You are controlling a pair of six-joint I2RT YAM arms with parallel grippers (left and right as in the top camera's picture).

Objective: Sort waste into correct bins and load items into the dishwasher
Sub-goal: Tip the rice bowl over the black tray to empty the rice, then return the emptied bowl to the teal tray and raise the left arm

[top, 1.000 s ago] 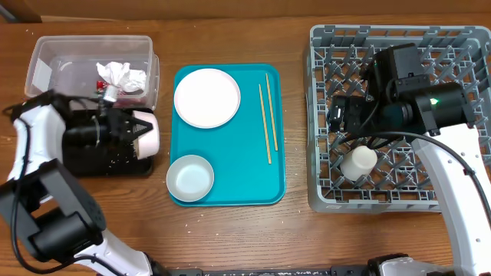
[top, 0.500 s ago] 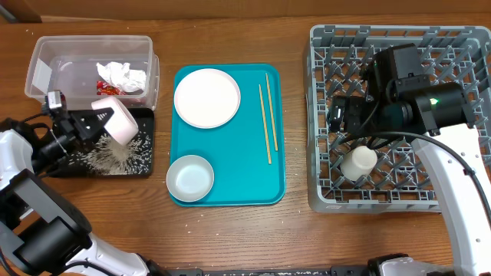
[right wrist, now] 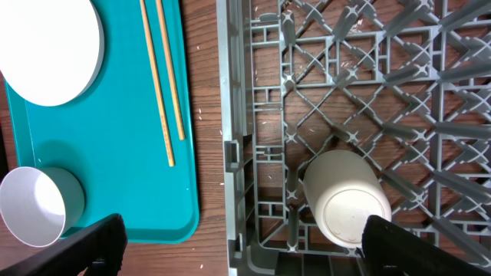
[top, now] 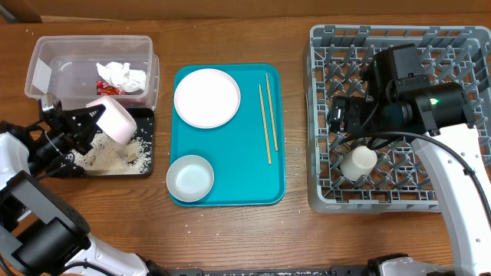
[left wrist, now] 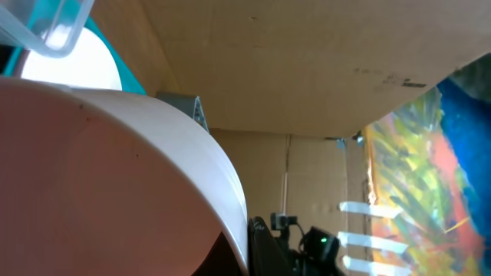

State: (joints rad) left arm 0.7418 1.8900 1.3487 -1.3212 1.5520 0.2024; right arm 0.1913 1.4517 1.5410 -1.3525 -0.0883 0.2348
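Note:
The teal tray is empty between the greyish bowl and the chopsticks, so next my left gripper will turn the pink bowl upright and bring it down there.
My left gripper (top: 86,123) is shut on a pink bowl (top: 112,119), tipped on its side over the black tray (top: 146,165). The bowl fills the lower left of the left wrist view (left wrist: 115,153). White rice crumbs with brown scraps (top: 107,156) lie in the black tray. The clear tub (top: 46,57) holds the tissue (top: 123,73) and the red wrapper (top: 103,86). My right gripper (top: 339,116) is open and empty above the grey dish rack (top: 399,34), its fingers (right wrist: 242,238) spread wide. An upturned white cup (right wrist: 349,203) sits in the rack (right wrist: 253,92).
The teal tray (top: 230,188) in the middle holds the white plate (top: 205,97), two chopsticks (top: 265,123) and the greyish bowl (top: 189,177). Loose crumbs dot the wooden table by the trays. The right arm spans the rack.
My left gripper swung the bowl left and tipped it. Rice poured out and now lies heaped in the black tray. The right arm has not moved.

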